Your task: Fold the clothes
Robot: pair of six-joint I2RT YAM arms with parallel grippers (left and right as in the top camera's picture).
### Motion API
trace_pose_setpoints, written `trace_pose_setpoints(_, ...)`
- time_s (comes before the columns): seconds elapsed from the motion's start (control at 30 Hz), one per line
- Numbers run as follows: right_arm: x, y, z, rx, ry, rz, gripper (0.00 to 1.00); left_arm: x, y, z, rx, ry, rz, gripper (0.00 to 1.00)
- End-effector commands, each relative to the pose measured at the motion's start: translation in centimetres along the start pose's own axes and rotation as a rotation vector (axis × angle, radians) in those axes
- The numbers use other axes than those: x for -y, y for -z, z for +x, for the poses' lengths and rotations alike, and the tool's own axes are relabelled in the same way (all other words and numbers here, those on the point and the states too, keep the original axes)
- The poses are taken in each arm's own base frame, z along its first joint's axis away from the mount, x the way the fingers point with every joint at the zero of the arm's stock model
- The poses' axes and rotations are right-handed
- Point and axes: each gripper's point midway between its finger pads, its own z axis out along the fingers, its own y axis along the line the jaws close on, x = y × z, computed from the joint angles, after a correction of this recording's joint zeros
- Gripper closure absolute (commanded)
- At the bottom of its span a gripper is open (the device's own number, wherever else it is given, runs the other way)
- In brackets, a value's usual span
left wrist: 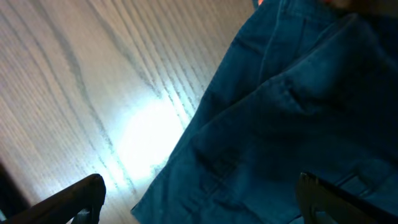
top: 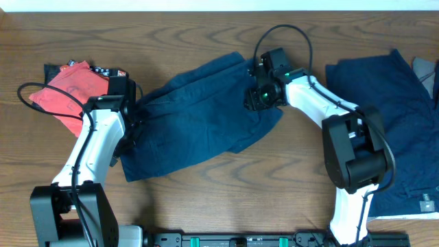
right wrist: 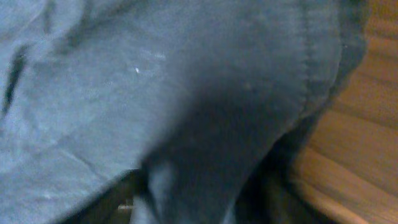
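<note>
Next I will lower my left gripper's open fingers and move them right in the overhead view to pinch the edge of the garment's unheld end (top: 140, 152) (left wrist: 198, 202), since it lies there.
A dark navy garment (top: 199, 113) lies spread across the middle of the table. My left gripper (top: 130, 125) is at its left edge. In the left wrist view its fingers (left wrist: 199, 208) stand wide open over a corner of the navy cloth (left wrist: 292, 112). My right gripper (top: 259, 96) is on the garment's upper right part. In the right wrist view the navy fabric (right wrist: 186, 93) fills the frame and bunches in a fold over the jaws (right wrist: 186, 193), which look shut on it. A second navy garment (top: 384, 116) lies at the right.
A red cloth (top: 72, 89) lies at the back left, behind my left arm. A small white tag (top: 426, 203) shows on the right garment near the front edge. Bare wooden table (top: 226, 185) runs along the front.
</note>
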Motion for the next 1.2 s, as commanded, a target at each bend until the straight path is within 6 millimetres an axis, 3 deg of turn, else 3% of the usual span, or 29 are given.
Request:
trace_pose_setpoints(0.0,0.8,-2.5,2.7,-0.092,-0.009,0.046,0.99,-0.4,0.2,0.1,-0.002,-0.007,-0.010,0.02)
trace_pose_setpoints(0.13,4.9,-1.2,3.3,-0.093,-0.140,0.280,0.99,-0.7,0.2,0.7,-0.031,-0.016,-0.017,0.02)
trace_pose_setpoints(0.3,10.8,2.8,5.1,-0.105,-0.329,0.570,0.99,0.6,0.4,2.7,-0.144,-0.081,0.064,0.02)
trace_pose_setpoints(0.4,12.8,5.2,5.5,-0.105,-0.366,0.634,0.99,2.3,0.8,3.5,-0.194,-0.149,0.162,0.02)
trace_pose_setpoints(0.5,13.7,7.0,5.5,-0.094,-0.397,0.642,0.97,5.4,1.7,4.4,-0.244,-0.269,0.341,0.02)
trace_pose_setpoints(0.53,13.8,7.5,5.3,-0.085,-0.407,0.632,0.88,6.4,2.2,4.7,-0.251,-0.318,0.408,0.02)
trace_pose_setpoints(0.63,13.2,8.8,4.5,-0.045,-0.429,0.579,0.29,8.3,3.1,4.9,-0.246,-0.413,0.528,0.02)
trace_pose_setpoints(0.67,13.0,9.4,4.1,-0.027,-0.433,0.568,0.17,8.5,3.1,4.8,-0.234,-0.426,0.538,0.02)
trace_pose_setpoints(0.77,12.3,11.2,3.1,0.017,-0.388,0.543,0.08,8.8,3.3,4.9,-0.239,-0.444,0.559,0.02)
trace_pose_setpoints(0.97,9.9,14.2,1.5,0.096,-0.310,0.456,0.03,9.7,3.7,6.7,-0.280,-0.538,0.628,0.02)
trace_pose_setpoints(1.17,7.5,15.7,0.7,0.133,-0.248,0.343,0.04,10.4,1.7,8.8,-0.331,-0.592,0.573,0.02)
